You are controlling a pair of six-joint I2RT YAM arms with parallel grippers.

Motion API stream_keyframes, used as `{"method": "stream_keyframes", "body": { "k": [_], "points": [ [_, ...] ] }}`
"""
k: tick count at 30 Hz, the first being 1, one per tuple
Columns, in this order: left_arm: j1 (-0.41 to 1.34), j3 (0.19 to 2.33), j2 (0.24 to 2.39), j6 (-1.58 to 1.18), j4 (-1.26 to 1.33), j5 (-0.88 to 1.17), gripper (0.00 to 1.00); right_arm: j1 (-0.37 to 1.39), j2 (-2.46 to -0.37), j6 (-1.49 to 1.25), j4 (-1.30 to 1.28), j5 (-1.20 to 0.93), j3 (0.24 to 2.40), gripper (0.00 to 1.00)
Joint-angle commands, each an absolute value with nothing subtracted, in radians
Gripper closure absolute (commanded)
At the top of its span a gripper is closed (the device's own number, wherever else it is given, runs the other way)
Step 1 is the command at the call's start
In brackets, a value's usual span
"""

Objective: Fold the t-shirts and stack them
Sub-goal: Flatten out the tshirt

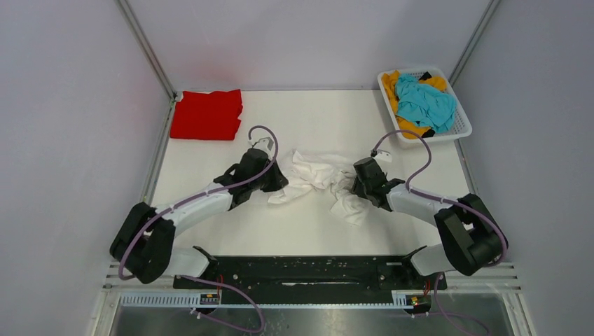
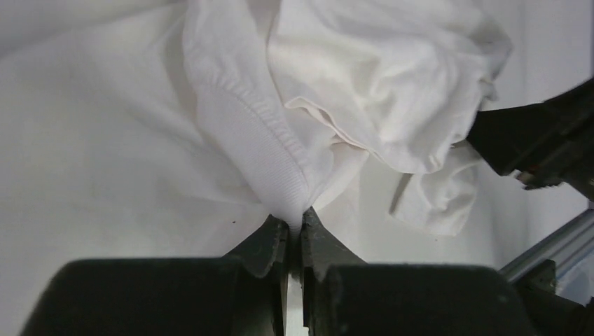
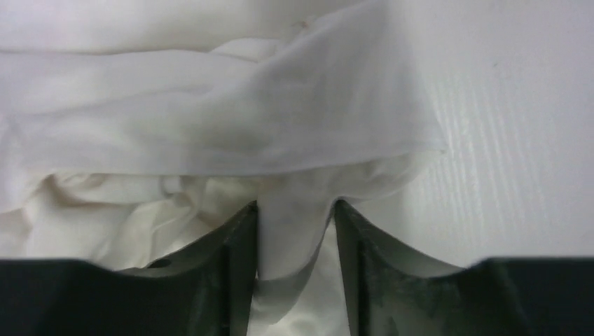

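Note:
I should lift my left gripper, then move it outward and down to let go of the cloth by the red t-shirt's near edge, since the white t-shirt (image 1: 319, 175) lies crumpled.
The crumpled white t-shirt (image 1: 319, 175) lies mid-table between both grippers. My left gripper (image 1: 279, 176) is at its left end, shut on the shirt's ribbed collar band (image 2: 266, 140); the left wrist view shows the tips (image 2: 294, 220) pinched on the cloth. My right gripper (image 1: 352, 183) is at the shirt's right end. In the right wrist view its jaws (image 3: 295, 206) stand apart with a fold of white cloth (image 3: 210, 119) between them, lying against one finger. The folded red t-shirt (image 1: 207, 114) lies at the back left. The teal t-shirt (image 1: 424, 103) and the orange-yellow t-shirt (image 1: 392, 80) are in the basket.
The white slotted basket (image 1: 462, 129) stands at the back right corner. Grey walls and metal frame posts close in the table on three sides. The right arm's black wrist (image 2: 539, 140) shows at the right edge of the left wrist view.

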State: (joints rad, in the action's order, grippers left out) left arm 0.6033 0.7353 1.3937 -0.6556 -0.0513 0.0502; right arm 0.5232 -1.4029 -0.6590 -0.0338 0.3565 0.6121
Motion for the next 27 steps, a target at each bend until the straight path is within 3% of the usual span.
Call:
{"method": "stream_keyframes", "body": {
  "k": [1, 3, 5, 15, 27],
  "points": [
    [0.607, 0.678, 1.25, -0.639, 0.071, 0.032, 1.0, 0.529, -1.437, -0.652, 0.024, 0.491, 0.617, 0.61],
    [0.607, 0.677, 1.188, -0.636, 0.047, 0.006, 1.0, 0.529, -1.403, -0.643, 0.028, 0.499, 0.61, 0.85],
    [0.607, 0.683, 1.127, -0.631, 0.017, -0.03, 1.0, 0.529, -1.323, -0.616, 0.011, 0.517, 0.607, 1.0],
    [0.607, 0.842, 0.744, -0.556, -0.103, -0.107, 1.0, 0.529, -0.704, -0.369, -0.11, 0.504, 0.75, 1.0],
    [0.607, 0.929, 0.359, -0.488, -0.203, -0.146, 1.0, 0.529, -0.426, -0.175, -0.161, 0.204, 0.997, 1.0]
  ]
}}
